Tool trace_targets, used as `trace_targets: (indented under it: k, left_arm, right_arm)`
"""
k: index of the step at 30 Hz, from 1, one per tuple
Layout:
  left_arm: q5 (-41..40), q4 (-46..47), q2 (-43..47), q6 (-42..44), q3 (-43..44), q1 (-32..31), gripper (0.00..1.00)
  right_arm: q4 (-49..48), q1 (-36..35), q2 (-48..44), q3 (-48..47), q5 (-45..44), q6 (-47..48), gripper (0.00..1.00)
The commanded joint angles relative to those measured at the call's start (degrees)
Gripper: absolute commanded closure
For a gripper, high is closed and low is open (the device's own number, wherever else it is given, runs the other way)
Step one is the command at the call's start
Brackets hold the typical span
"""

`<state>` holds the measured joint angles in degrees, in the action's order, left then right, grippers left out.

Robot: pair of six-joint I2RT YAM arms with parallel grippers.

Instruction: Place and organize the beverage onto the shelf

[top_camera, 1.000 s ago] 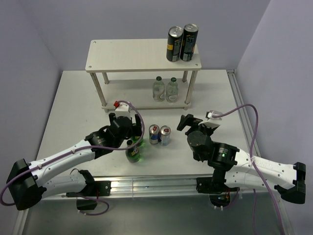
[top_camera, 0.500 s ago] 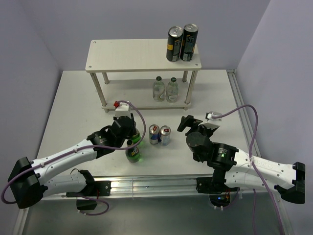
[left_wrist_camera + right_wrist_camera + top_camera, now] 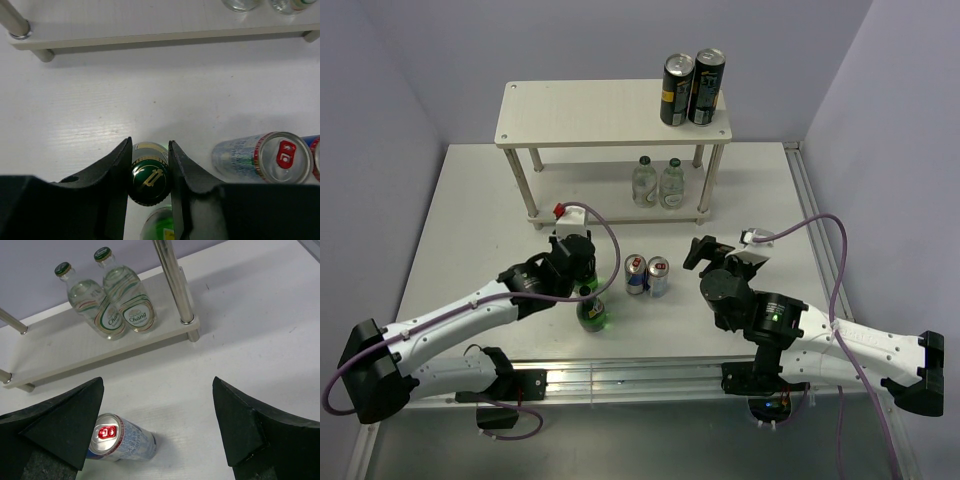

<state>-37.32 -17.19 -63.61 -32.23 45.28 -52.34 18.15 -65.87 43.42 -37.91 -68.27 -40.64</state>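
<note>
My left gripper will lift outward next and release the green bottle at the top board's empty end (image 3: 544,120), because that end lies above and outward of the gripper.
My left gripper (image 3: 150,145) is shut on the neck of a green glass bottle (image 3: 149,177), just under its dark green cap. A second green bottle (image 3: 592,312) stands close beside it on the table. In the top view the left gripper (image 3: 582,262) hides most of the held bottle. Two silver-blue-red cans (image 3: 635,274) (image 3: 658,276) stand to the right. My right gripper (image 3: 157,405) is open and empty, with one can (image 3: 117,439) by its left finger. Two clear green-capped bottles (image 3: 95,305) (image 3: 127,302) stand on the lower board of the shelf (image 3: 610,115).
Two tall dark cans (image 3: 677,90) (image 3: 706,87) stand at the right end of the shelf's top board. A metal shelf leg (image 3: 175,285) rises just right of the clear bottles. Grey walls close in the table on three sides.
My left gripper has shut on the green bottle's neck and shifted slightly. The right gripper has barely moved and stays open.
</note>
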Motion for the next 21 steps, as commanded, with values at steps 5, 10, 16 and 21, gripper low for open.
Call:
trace_targets:
  k: [5,10,16,21]
  left_arm:
    - [-7.5,1.02,-0.28,7.52,13.33,0.13,1.0]
    - [-7.94,1.28,-1.86,10.78,18.61,1.27,1.0]
    - [-6.8,0.76,-3.7,16.4,30.03,5.3,1.0]
    - [-3.55,-0.03,-5.99,20.18,43.56,9.97,1.0]
  right_arm:
    - [-1.1,-0.4,-1.41,0.56,-3.45,-0.31,0.05]
    - [-1.01,-0.4,-2.37,0.82,-3.71,0.12,0.05]
    - [-0.4,-0.4,-4.21,0.82,-4.5,0.56,0.05]
    - [-0.14,-0.32,-5.71,1.7,-4.85,0.3,0.05]
